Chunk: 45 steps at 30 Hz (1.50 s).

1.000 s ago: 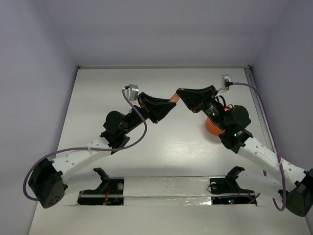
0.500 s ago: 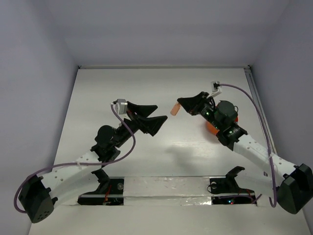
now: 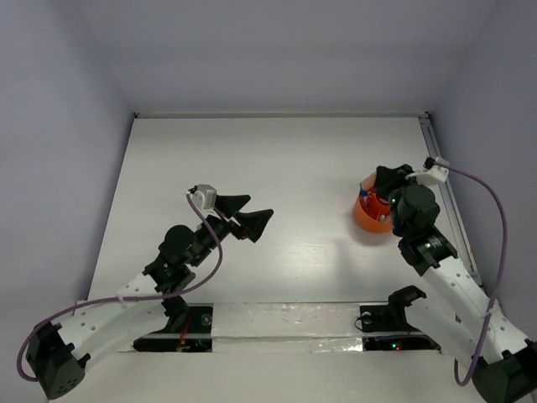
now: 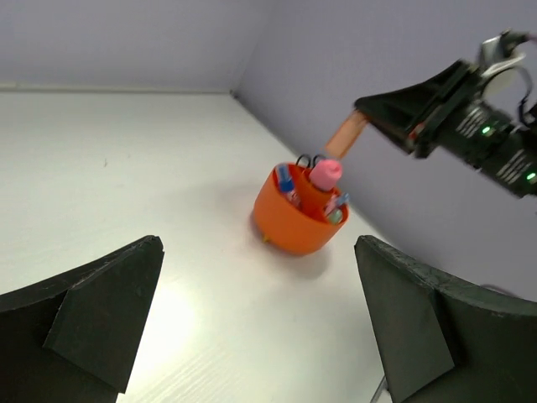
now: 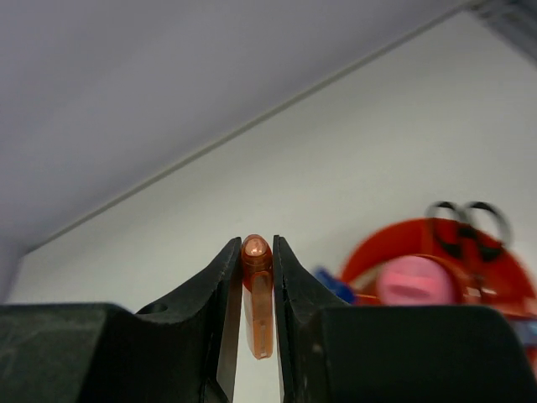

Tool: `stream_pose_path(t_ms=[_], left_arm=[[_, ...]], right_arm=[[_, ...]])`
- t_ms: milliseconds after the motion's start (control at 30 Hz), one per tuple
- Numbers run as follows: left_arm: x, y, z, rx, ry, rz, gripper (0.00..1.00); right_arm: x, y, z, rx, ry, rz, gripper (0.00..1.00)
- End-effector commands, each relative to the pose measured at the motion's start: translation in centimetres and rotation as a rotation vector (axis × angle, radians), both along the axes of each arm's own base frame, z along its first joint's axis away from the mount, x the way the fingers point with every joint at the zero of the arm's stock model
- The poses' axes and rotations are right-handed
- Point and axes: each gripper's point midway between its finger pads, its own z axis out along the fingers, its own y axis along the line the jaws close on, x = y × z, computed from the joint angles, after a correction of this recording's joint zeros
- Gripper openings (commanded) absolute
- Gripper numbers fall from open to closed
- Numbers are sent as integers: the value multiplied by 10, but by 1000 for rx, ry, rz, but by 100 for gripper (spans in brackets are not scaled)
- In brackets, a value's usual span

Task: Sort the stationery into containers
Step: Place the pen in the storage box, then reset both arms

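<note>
My right gripper moves back past the pink tube (image 4: 325, 173) toward the bowl's raised edge and down over its near side next, since the stick (image 5: 260, 306) hangs by the bowl's far rim.
My right gripper (image 5: 257, 245) is shut on a small translucent orange stick (image 5: 260, 306), which hangs down between its jaws. In the left wrist view that stick (image 4: 342, 136) pokes out of the right gripper (image 4: 362, 107) just above the round orange-red bowl (image 4: 284, 225). The bowl (image 3: 366, 215) holds a pink tube (image 4: 325, 173), black scissors (image 5: 466, 222) and small blue pieces (image 4: 285, 178). My left gripper (image 3: 245, 215) is open and empty at mid-table, well left of the bowl, its fingers (image 4: 99, 312) spread wide.
White table top with a raised edge along the right side (image 3: 441, 168) close behind the bowl. Grey walls enclose the back and both sides. A taped strip (image 3: 285, 319) with the arm mounts runs along the near edge.
The left gripper opened, let go of the orange stick and pulled back to the near left. The right gripper kept the stick and swung right to above the bowl.
</note>
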Motion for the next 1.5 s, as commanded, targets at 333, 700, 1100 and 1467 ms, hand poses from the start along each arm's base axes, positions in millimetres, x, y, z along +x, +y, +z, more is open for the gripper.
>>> stream_pose_path(t_ms=[333, 700, 1100, 1467], left_arm=[[2, 4, -31, 98, -12, 25, 99], [2, 8, -31, 87, -12, 39, 99], [6, 5, -37, 107, 4, 45, 99], [12, 8, -41, 108, 26, 81, 99]], right_arm=[[-41, -115, -63, -319, 290, -548, 0], [-30, -111, -96, -292, 314, -535, 0], [-29, -95, -128, -181, 338, -459, 16], [-46, -90, -51, -154, 185, -360, 96]])
